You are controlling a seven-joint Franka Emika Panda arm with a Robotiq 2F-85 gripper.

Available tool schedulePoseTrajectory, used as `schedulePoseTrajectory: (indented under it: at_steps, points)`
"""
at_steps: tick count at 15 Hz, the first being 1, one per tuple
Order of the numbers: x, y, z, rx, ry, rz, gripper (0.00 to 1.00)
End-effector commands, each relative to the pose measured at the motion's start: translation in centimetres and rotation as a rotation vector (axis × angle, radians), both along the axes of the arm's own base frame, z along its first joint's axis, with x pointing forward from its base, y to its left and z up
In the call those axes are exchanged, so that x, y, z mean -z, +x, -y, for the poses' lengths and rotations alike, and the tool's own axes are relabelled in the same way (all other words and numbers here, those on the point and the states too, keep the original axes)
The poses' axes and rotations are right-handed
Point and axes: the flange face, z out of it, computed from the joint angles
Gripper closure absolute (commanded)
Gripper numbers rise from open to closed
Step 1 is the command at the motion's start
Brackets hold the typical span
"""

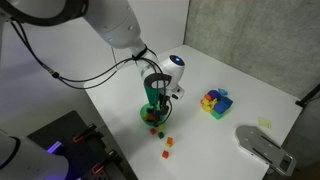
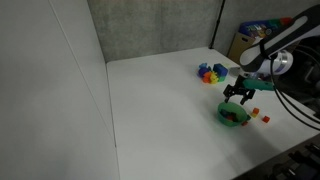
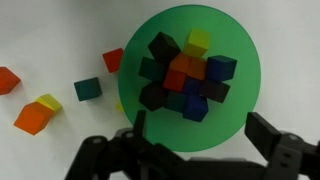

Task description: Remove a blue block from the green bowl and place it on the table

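I need to lower my gripper into the green bowl next and close it around the blue block at the heap's edge (image 3: 195,108), where the bare bottom of the bowl leaves room.
The green bowl (image 3: 190,75) fills the wrist view and holds a heap of several small cubes in black, red, orange, yellow and green. A blue block (image 3: 220,69) lies at the right of the heap, and another dark-blue cube (image 3: 196,108) lies at its lower edge. My gripper (image 3: 200,130) is open and empty, its two fingers hanging just over the near rim of the bowl. In both exterior views the gripper (image 1: 153,97) (image 2: 238,97) hovers directly above the bowl (image 1: 151,115) (image 2: 233,115) on the white table (image 1: 235,70) (image 2: 160,100).
Loose cubes lie on the table beside the bowl: a red one (image 3: 113,60), a dark teal one (image 3: 87,89), an orange-yellow one (image 3: 38,114) and an orange one (image 3: 7,79). A multicoloured block cluster (image 1: 216,101) (image 2: 211,72) stands further off. A grey object (image 1: 263,148) lies near the table's edge.
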Motion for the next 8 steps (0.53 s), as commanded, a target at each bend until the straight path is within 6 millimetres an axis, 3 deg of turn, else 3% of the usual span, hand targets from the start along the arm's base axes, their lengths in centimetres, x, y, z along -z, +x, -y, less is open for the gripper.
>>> schedulePoseTrajectory:
  at_steps: [1,4,5,6,7,8]
  points:
    - [1.1,1.2,0.1,0.038,0.022,-0.008,0.0]
    - [1.9,1.5,0.1,0.042,0.026,-0.015,0.0]
    - [2.2,1.6,0.1,0.043,0.027,-0.017,0.11]
    - [2.5,1.6,0.1,0.043,0.029,-0.019,0.14]
    - [2.7,1.6,0.1,0.043,0.03,-0.023,0.25]
    - [2.9,1.6,0.1,0.044,0.03,-0.024,0.28]
